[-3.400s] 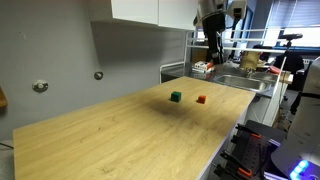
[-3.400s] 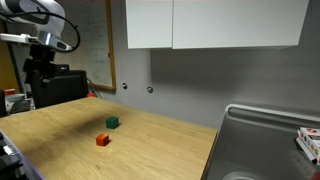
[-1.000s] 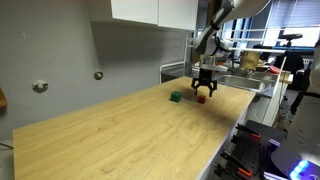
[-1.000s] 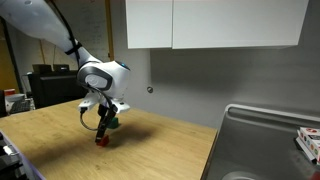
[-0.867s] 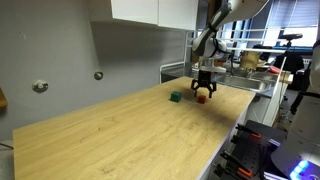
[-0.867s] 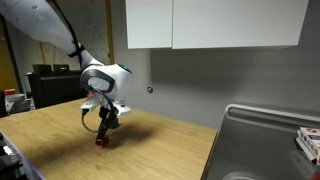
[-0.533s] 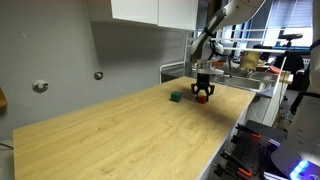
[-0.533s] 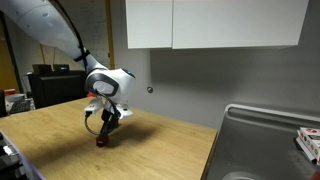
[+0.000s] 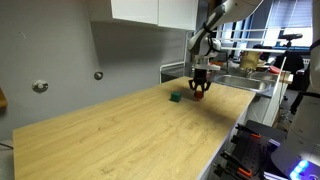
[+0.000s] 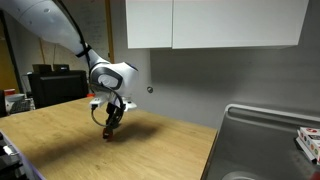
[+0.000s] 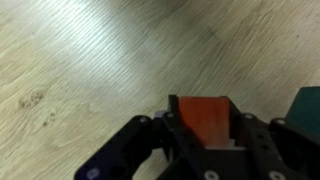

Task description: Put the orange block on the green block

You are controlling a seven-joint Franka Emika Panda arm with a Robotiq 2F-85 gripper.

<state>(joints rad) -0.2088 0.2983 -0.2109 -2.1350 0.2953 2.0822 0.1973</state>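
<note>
My gripper rises next, crosses over the top of the green block (image 11: 309,108), to its right in the wrist view and level with the held orange block, lowers and releases.
The orange block (image 11: 203,118) fills the gap between my gripper's (image 11: 203,128) two black fingers, which are shut on its sides, in the wrist view. A corner of the green block (image 11: 309,108) shows at the right edge there. In an exterior view the gripper (image 9: 198,92) hangs just above the wooden table with the orange block (image 9: 198,94) in it, right beside the green block (image 9: 175,97). In an exterior view the gripper (image 10: 110,129) holds the orange block (image 10: 109,133) low over the table; the green block is hidden behind the arm.
The long wooden table (image 9: 120,135) stretches under the arm. A metal sink (image 10: 265,140) adjoins its end. White wall cabinets (image 10: 215,22) hang above. Shelves with clutter (image 9: 250,62) stand behind the arm's base.
The jaws closed on the orange block within the last second. The gripper with the block has risen slightly off the table.
</note>
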